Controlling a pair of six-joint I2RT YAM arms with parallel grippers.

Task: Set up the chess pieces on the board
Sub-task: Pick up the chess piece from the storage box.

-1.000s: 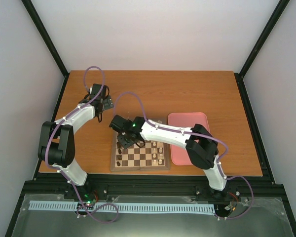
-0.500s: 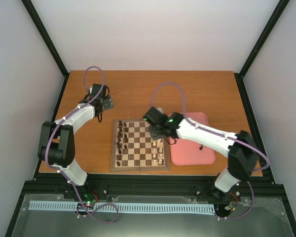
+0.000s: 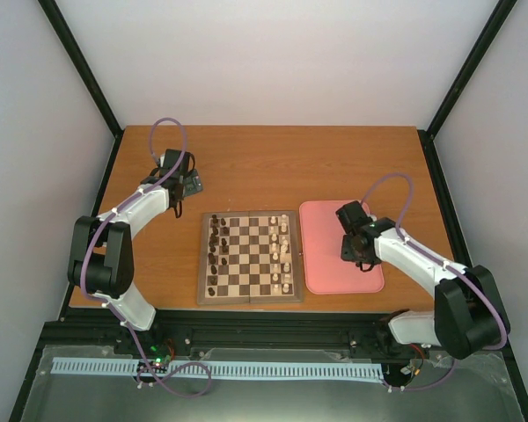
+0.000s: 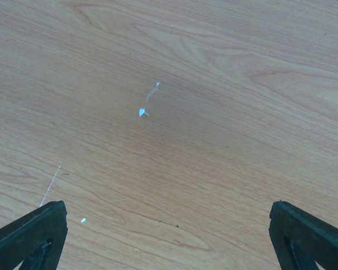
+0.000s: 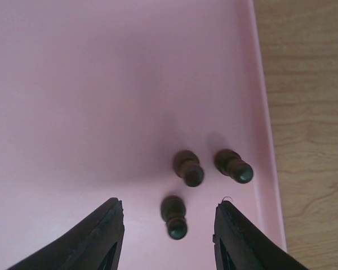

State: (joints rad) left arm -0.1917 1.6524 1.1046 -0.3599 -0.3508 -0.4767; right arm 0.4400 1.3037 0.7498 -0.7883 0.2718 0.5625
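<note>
The middle dark piece (image 5: 188, 169) stands below my open fingers and slightly outward of them. My right gripper should lower and ease outward onto it next.
The wooden chessboard (image 3: 251, 230) lies at the table's middle, with dark pieces (image 3: 215, 239) along its left columns and cream pieces at its right. My right gripper (image 3: 355, 253) hangs open over the pink tray (image 3: 321, 264). In the right wrist view three dark pieces stand on the tray: one (image 5: 175, 216) between my open fingers, two more (image 5: 188, 167) (image 5: 234, 165) just beyond. My right gripper (image 5: 168, 225) holds nothing. My left gripper (image 3: 190, 185) is open over bare table at the far left, empty in the left wrist view (image 4: 168, 236).
The tray's right rim (image 5: 263, 112) lies close to the pieces, with wooden table (image 5: 310, 112) beyond it. Small white specks (image 4: 142, 112) mark the table under the left gripper. Black frame posts stand at the table's corners.
My right arm has swung from over the board's left side, across the board, to above the pink tray. The left arm has not moved.
</note>
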